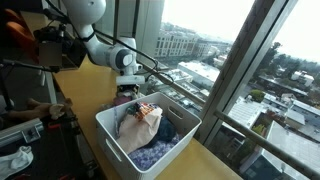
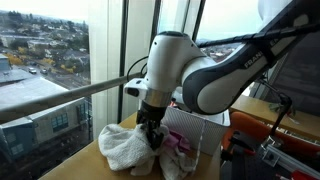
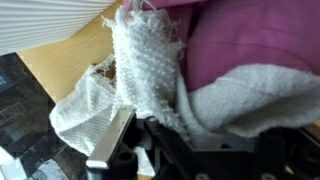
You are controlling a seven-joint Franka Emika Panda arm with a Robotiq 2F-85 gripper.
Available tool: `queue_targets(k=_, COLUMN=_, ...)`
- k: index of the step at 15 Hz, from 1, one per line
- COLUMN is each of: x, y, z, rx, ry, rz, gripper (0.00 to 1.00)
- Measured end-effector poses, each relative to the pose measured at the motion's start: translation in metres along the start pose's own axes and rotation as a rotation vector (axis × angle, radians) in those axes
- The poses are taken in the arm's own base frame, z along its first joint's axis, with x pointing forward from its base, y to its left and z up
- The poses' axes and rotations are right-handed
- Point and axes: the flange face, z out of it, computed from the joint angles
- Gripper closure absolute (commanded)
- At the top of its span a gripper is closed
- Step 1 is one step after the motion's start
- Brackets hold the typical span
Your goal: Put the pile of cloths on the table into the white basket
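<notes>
My gripper will go up high next, carry the bundle over the basket's side and lower it onto the cloths inside, then let go of it, because that side of the basket is next to the pile.
The pile of cloths point(image 2: 128, 150) lies on the table point(image 2: 95, 160): a white knitted cloth point(image 3: 145, 60) with a pink one point(image 3: 240, 50) beside it. My gripper point(image 2: 150, 132) stands straight down in the pile. In the wrist view the gripper point(image 3: 175, 125) is shut, with the white cloth bunched between its fingers. The white basket point(image 1: 108, 128) stands just in front of the gripper point(image 1: 128, 95) in an exterior view, and it hides the pile there. Cream, red-patterned, blue and lavender cloths point(image 1: 148, 130) lie inside it.
A window with a metal rail point(image 2: 60, 98) runs close along the table's far side. The basket's ribbed wall point(image 3: 50, 20) is right next to the pile. Orange and black equipment point(image 2: 270, 135) stands beyond the basket.
</notes>
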Motion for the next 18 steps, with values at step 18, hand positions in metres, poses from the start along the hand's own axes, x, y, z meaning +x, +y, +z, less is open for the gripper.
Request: queue_targets(k=18, x=-0.143, y=0.102, z=-0.278, rx=-0.251, ry=0.069, rz=0.279, gripper=1.00)
